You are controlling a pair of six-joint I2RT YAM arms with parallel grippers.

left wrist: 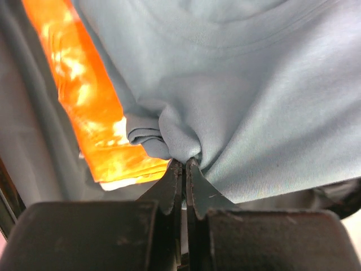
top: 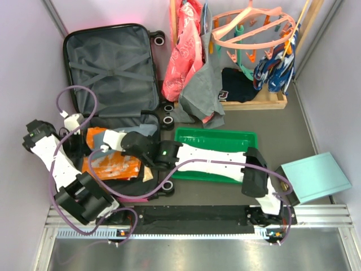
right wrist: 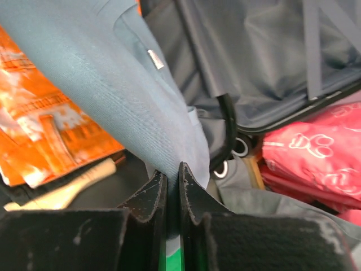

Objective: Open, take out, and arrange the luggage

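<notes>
The green tray [top: 217, 137] is empty, so my right gripper should first carry its edge of the garment to the right in the top view, then move down into the tray and let go.
The luggage [top: 110, 73] lies open at the back left, its dark grey strapped lid lining facing up and its black wheels [top: 167, 119] at the right. The near half holds orange packets [top: 110, 165] and a blue-grey garment [top: 148, 129]. My left gripper [left wrist: 183, 161] is shut on a bunched fold of that garment [left wrist: 254, 101], beside an orange packet [left wrist: 90, 101]. My right gripper [right wrist: 172, 169] is shut on another edge of the same garment [right wrist: 113, 84], which rises taut from its jaws. In the top view both grippers [top: 115, 138] [top: 135, 145] are apart, at either side of the near half.
A green tray [top: 214, 138] lies under the right arm. A pale teal box [top: 316, 176] sits at the near right. A wooden crate [top: 254, 103] at the back holds dark clothes, with pink bags [top: 183, 51], a grey garment [top: 200, 93] and a coral peg hanger [top: 254, 28] over it.
</notes>
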